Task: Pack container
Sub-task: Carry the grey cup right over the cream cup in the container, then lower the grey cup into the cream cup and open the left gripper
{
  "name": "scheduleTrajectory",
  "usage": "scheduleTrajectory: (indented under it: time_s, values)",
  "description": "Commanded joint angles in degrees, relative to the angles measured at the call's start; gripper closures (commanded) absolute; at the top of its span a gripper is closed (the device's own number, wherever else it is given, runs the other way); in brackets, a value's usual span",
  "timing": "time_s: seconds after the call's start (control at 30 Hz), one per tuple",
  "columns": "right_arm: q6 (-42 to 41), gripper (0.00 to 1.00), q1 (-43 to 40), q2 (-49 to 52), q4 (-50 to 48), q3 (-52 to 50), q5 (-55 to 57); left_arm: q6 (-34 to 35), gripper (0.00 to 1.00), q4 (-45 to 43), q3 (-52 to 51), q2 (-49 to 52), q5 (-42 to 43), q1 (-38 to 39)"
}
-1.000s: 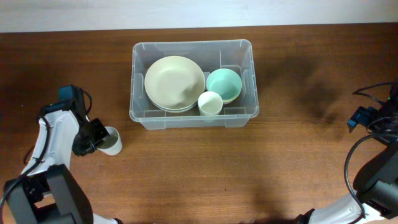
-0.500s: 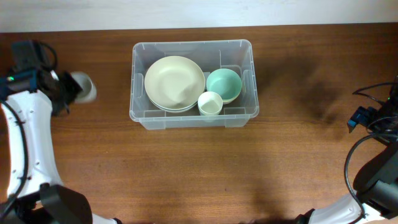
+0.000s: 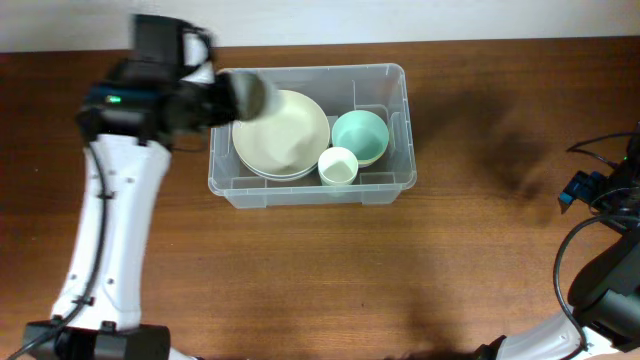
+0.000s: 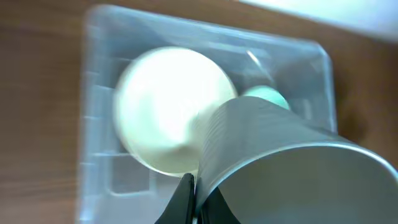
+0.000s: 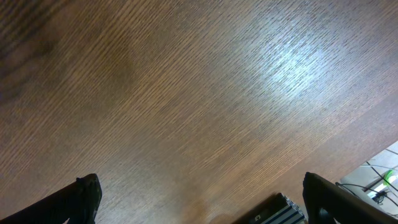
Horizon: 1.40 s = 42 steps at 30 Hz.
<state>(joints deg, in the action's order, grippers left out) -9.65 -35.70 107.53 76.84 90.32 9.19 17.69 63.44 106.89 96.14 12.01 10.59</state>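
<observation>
Next, my left gripper will cross right in the overhead view to the small cream cup's opening (image 3: 338,161) below, lower the grey-white cup inside and release.
The container (image 3: 228,185) is a large clear plastic tub on the table; it also shows in the left wrist view (image 4: 96,124). It holds a stack of cream plates (image 3: 280,135), a teal bowl (image 3: 360,137) and a small cream cup (image 3: 338,166). My left gripper (image 3: 228,98) is shut on the rim of a grey-white cup (image 4: 292,168) and holds it above the tub's left end, over the cream plates (image 4: 161,118). The cup is blurred in the overhead view (image 3: 252,95). My right gripper (image 5: 199,202) is open over bare wood at the far right.
The brown wooden table (image 3: 320,270) stretches round the tub. The right arm's cables (image 3: 600,215) hang at the right edge. The table's edge and floor (image 5: 385,174) show at the right wrist view's lower right corner.
My left arm has swung from the table's left side up and right with the cup, which is now above the tub's left end. The right arm has not moved.
</observation>
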Motion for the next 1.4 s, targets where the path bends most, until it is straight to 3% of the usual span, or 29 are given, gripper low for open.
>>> scheduleTrajectory:
  time_s: [0.0, 0.53, 0.83, 1.0, 1.37]
  values:
    - [-0.2, 0.01, -0.3, -1.0, 0.0, 0.7, 0.5, -2.6, 0.99, 0.9, 0.8, 0.4, 0.6, 4.7]
    - [-0.2, 0.01, -0.3, -1.0, 0.0, 0.7, 0.5, -2.8, 0.99, 3.1, 0.8, 12.9, 0.7, 16.6]
    - [-0.2, 0.01, -0.3, -1.0, 0.0, 0.7, 0.5, -3.3, 0.99, 3.5, 0.8, 15.2, 0.4, 16.8]
    - [-0.2, 0.01, -0.3, -1.0, 0.0, 0.7, 0.5, -3.3, 0.99, 3.6, 0.8, 15.5, -6.1, 16.7]
    - [-0.2, 0.01, -0.3, -1.0, 0.0, 0.7, 0.5, -3.5, 0.99, 3.0, 0.8, 17.5, -6.0, 16.7]
